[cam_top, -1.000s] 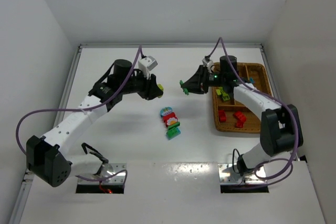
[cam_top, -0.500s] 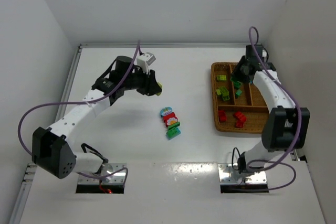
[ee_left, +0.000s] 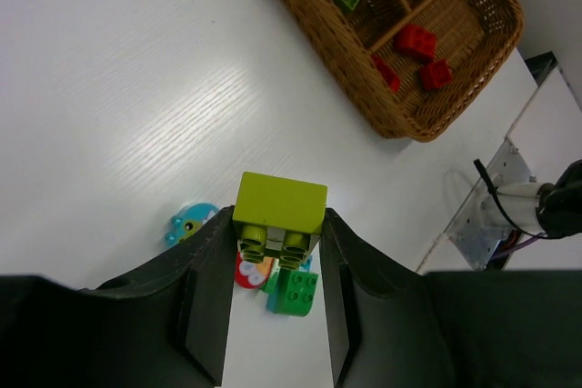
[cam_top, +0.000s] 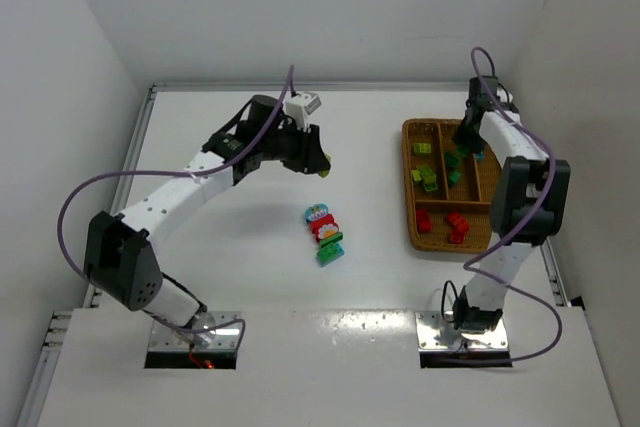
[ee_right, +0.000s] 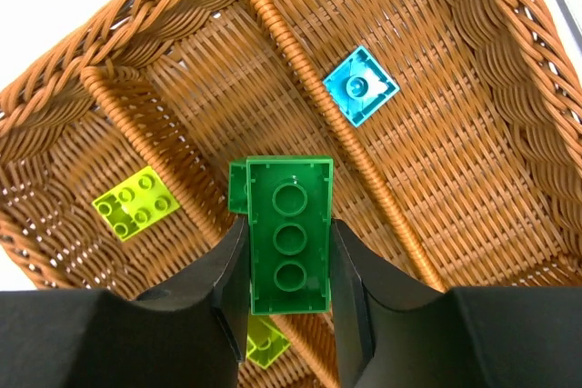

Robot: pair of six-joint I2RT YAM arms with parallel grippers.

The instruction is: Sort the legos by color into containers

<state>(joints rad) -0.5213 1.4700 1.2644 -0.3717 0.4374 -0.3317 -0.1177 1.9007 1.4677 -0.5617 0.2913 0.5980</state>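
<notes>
My left gripper moves to the right in the top view and down over the lime legos' container next, since that lies below it on that side.
My left gripper (ee_left: 277,233) is shut on a lime green lego (ee_left: 280,203), held above the table straight behind a small pile of legos (cam_top: 325,232). That pile has a teal-blue piece (ee_left: 189,223), a red one (ee_left: 245,270) and a green one (ee_left: 294,291). My right gripper (ee_right: 289,256) is shut on a dark green lego (ee_right: 289,224) over the far end of the wicker tray (cam_top: 407,192), above the middle container, between two dividers. Below it lie a teal-blue lego (ee_right: 360,86) and a lime one (ee_right: 136,203).
The tray (ee_left: 364,97) sits at the right of the table, its compartments holding lime (cam_top: 427,179), dark green (cam_top: 453,177) and red legos (cam_top: 456,222). Walls close in the table at the left, back and right. The arm bases stand at the near edge.
The right arm swung from the table's middle to over the tray's far end, carrying the dark green lego. The left arm moved right and back with the lime lego.
</notes>
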